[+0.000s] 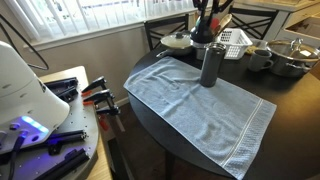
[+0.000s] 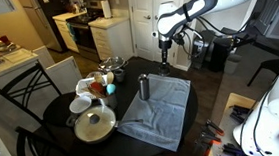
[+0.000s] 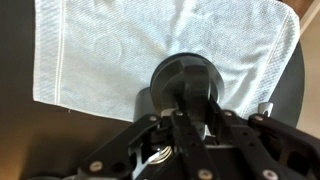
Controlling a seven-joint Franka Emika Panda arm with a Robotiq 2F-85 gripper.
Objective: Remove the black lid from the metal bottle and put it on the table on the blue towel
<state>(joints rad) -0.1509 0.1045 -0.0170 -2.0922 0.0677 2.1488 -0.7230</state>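
The gripper moves back and down past the bottle next, to release the black lid [image 3: 185, 72] on the near part of the blue towel, which lies bare.
The metal bottle [image 1: 210, 68] stands upright on the blue towel [image 1: 200, 105], which is spread across the dark round table [image 1: 290, 110]. Both also show in an exterior view, the bottle [image 2: 144, 88] and the towel [image 2: 157, 112]. My gripper [image 1: 205, 30] hangs beside the bottle, clear of it [image 2: 165, 54]. In the wrist view my fingers [image 3: 188, 105] are shut on the round black lid [image 3: 185, 72], with the towel [image 3: 90, 50] below. A sliver of grey bottle [image 3: 143, 100] shows beside the lid.
Steel pots [image 1: 290, 55], a mug [image 1: 260, 60], a white rack [image 1: 235, 40] and a bowl [image 1: 178, 42] crowd the table behind the bottle. A lidded pot [image 2: 95, 124] is on the table. A grey bench with tools [image 1: 70, 100] stands beside the table. Black chairs [image 2: 26, 97] surround it.
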